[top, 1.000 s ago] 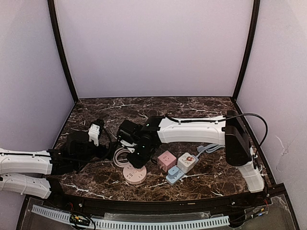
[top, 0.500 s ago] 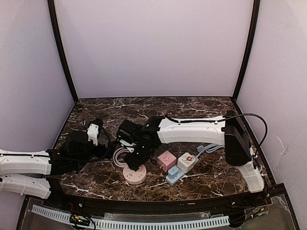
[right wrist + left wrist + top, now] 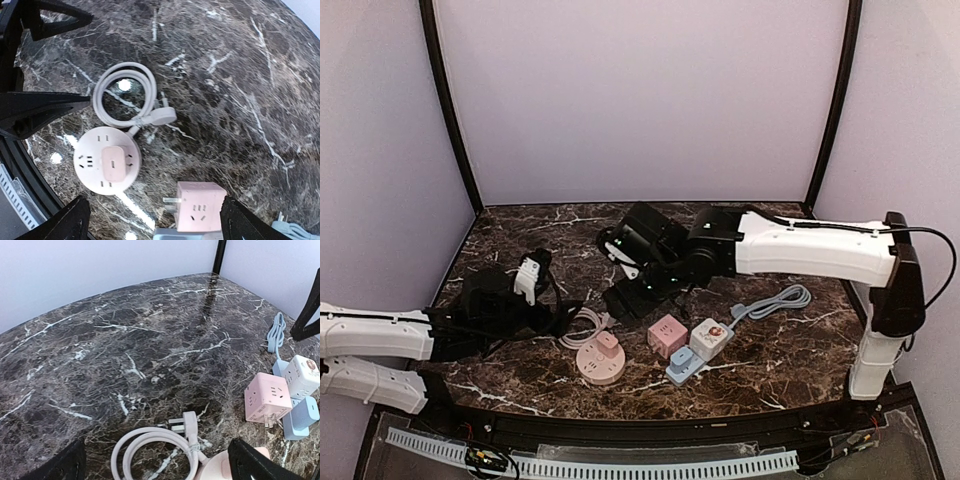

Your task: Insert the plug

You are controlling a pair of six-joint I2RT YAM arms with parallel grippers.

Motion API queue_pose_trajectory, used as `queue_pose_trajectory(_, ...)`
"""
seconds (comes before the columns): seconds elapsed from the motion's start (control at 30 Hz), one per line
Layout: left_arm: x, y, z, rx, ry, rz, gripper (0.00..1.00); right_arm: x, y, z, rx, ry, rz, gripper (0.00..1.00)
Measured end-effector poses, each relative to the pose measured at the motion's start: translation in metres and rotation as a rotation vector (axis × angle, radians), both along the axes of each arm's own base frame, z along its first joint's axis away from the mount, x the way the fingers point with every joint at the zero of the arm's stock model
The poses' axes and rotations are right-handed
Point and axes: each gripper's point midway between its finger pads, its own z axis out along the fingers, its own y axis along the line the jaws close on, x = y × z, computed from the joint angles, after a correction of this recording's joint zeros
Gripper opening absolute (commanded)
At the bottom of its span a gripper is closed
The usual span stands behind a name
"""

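Observation:
I should move my left gripper past the round socket [image 3: 588, 368] toward the pink cube adapter, then lower it around the adapter's sides, because the adapter's prongs are still unplugged.
A round pink socket [image 3: 588, 368] [image 3: 87, 160] lies near the table's front edge. A small pink plug [image 3: 607, 343] [image 3: 114, 163] sits on top of it, with nothing holding it. My right gripper [image 3: 632, 297] [image 3: 155, 225] hangs open above and behind the socket, its jaws wide apart. My left gripper [image 3: 556, 316] [image 3: 157, 471] is also open, low over the table just left of the socket. Between its fingers lie the socket's coiled white cord [image 3: 150, 450] [image 3: 125, 95] and the cord's own flat plug [image 3: 182, 422] [image 3: 162, 116].
Right of the socket stand a pink cube adapter [image 3: 667, 335] [image 3: 200, 212] [image 3: 265, 397], prongs facing the socket, a white cube adapter [image 3: 712, 338] [image 3: 302, 375] and a blue strip [image 3: 682, 368] [image 3: 300, 412]. A blue-grey cable [image 3: 775, 300] [image 3: 275, 335] trails right. Lilac walls enclose the marble table.
My right gripper opened, let go of the pink plug and rose back to the right. The plug stayed on the round socket. My left gripper crept slightly right.

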Motion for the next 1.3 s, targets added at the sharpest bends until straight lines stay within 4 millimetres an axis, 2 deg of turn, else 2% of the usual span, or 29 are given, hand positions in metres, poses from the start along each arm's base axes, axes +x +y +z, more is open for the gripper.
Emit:
queue_pose_trajectory(0.13,0.006,-0.027,-0.004,0.015,0.066,-0.070,0.98,0.008,-0.044,0.000,-0.011,-0.021,-0.092,0.91)
queue_pose_trajectory(0.27,0.007,-0.065,0.004,0.018,0.104,-0.173,0.98,0.016,-0.080,-0.003,-0.021,-0.044,-0.181,0.92)
queue_pose_trajectory(0.43,-0.021,-0.126,0.004,0.102,0.142,-0.357,0.94,0.022,-0.117,0.010,0.014,-0.084,-0.284,0.92)
queue_pose_trajectory(0.6,-0.040,-0.165,-0.016,0.214,0.206,-0.461,0.90,0.025,-0.145,0.036,0.089,-0.147,-0.378,0.91)
queue_pose_trajectory(0.73,-0.048,-0.179,-0.042,0.300,0.268,-0.493,0.87,0.024,-0.163,0.048,0.133,-0.179,-0.427,0.91)
queue_pose_trajectory(0.9,-0.049,-0.189,-0.063,0.363,0.319,-0.503,0.82,0.021,-0.174,0.050,0.154,-0.190,-0.446,0.90)
queue_pose_trajectory(1.3,-0.029,-0.205,-0.075,0.414,0.320,-0.440,0.71,0.019,-0.176,0.047,0.170,-0.188,-0.450,0.88)
